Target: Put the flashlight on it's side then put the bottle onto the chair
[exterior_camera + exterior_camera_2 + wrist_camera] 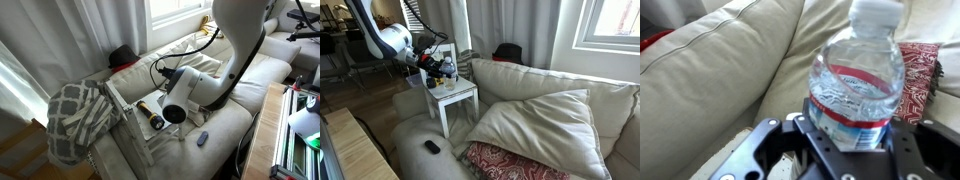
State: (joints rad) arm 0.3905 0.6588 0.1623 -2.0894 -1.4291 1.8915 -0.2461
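Observation:
The flashlight is already lying on the chair's white seat, so my gripper needs to keep the bottle point(448, 68) upright and lower it onto the free part of the seat point(158, 138) next to the flashlight.
My gripper point(850, 140) is shut on the clear water bottle point(855, 75), which has a red and blue label and a pale cap and stands upright between the jaws. In both exterior views the gripper point(160, 100) point(438, 68) hangs just above the small chair's white seat point(158, 138) point(460, 97) on the sofa. The bottle point(448, 68) shows faintly at the jaws. The flashlight point(151, 119), yellow and black, lies on its side on the seat under the gripper.
The large cream sofa point(535, 120) fills the scene, with a red patterned cloth point(510, 160) on it. A small blue-grey oblong object point(201, 138) lies on the sofa seat. A grey patterned blanket point(78, 115) hangs by the chair.

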